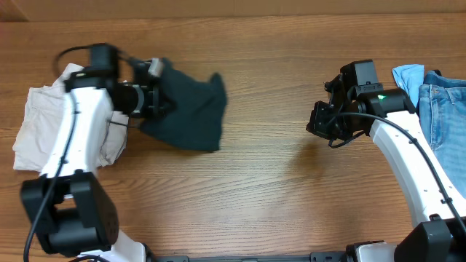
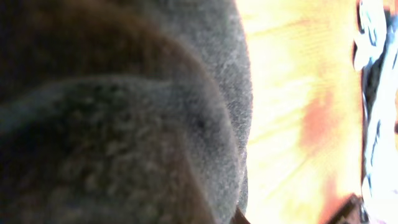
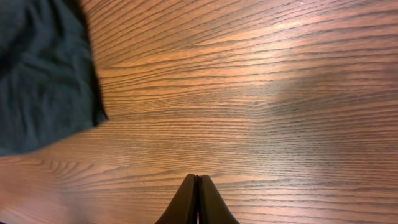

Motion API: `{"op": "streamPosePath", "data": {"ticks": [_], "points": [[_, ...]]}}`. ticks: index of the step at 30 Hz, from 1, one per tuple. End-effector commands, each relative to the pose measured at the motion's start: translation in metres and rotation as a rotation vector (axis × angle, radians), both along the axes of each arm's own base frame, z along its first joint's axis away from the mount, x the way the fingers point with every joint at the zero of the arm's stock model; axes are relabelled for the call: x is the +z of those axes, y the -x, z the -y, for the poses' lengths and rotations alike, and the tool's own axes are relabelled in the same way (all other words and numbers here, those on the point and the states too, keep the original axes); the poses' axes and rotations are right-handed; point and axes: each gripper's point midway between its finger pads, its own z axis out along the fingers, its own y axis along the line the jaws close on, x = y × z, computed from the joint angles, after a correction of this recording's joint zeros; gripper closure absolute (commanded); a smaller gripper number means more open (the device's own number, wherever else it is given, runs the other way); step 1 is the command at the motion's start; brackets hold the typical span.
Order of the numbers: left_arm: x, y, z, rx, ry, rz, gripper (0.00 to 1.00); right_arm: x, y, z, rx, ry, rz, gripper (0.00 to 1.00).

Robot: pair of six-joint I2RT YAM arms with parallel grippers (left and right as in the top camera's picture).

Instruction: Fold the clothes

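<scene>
The robot's left gripper will next carry the T-shirt (image 1: 191, 113) onto the cream-white shorts (image 1: 49, 129) and let go of it there, because the shorts lie to the gripper's left in the overhead view.
The black-navy T-shirt (image 1: 191, 113) hangs bunched from my left gripper over the table's left middle; no letters show. My left gripper (image 1: 156, 97) is at the shirt's left edge, buried in the cloth and seemingly shut on it. Dark fabric (image 2: 124, 124) covers the left and middle of the left wrist view and hides the fingers. My right gripper (image 1: 317, 129) is shut and empty over bare wood, well to the right of the shirt. In the right wrist view its fingertips (image 3: 198, 182) are pressed together, and the shirt's edge (image 3: 43, 74) shows at the upper left.
Cream-white shorts (image 1: 44, 124) lie crumpled at the far left, under my left arm. Blue denim jeans (image 1: 444, 102) lie at the right edge. Bare wooden table (image 1: 277, 189) stretches between the arms.
</scene>
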Motion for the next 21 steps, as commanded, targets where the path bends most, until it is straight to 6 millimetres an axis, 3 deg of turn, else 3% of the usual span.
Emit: {"op": "streamPosePath", "data": {"ticks": [1, 6, 12, 19, 20, 21], "points": [[0.026, -0.01, -0.054, 0.01, 0.0, 0.16, 0.96, 0.007, -0.001, -0.004, 0.001, -0.028, 0.007, 0.96], [0.046, -0.013, -0.147, 0.218, -0.079, 0.225, 0.96, 0.005, 0.005, -0.003, 0.001, -0.025, -0.019, 0.96], [0.045, -0.003, -0.229, 0.399, -0.169, 0.269, 0.96, 0.005, 0.006, -0.003, 0.001, -0.024, -0.026, 0.96], [-0.002, 0.018, -0.284, 0.598, -0.257, 0.075, 0.95, 0.005, 0.008, -0.003, 0.001, -0.022, -0.034, 0.96], [-0.006, 0.021, -0.292, 0.633, -0.276, 0.052, 0.91, 0.004, 0.009, -0.002, 0.001, -0.022, -0.038, 0.96], [-0.007, 0.022, -0.297, 0.658, -0.286, 0.042, 0.79, 0.004, 0.01, -0.002, 0.001, -0.021, -0.041, 0.96]]}}
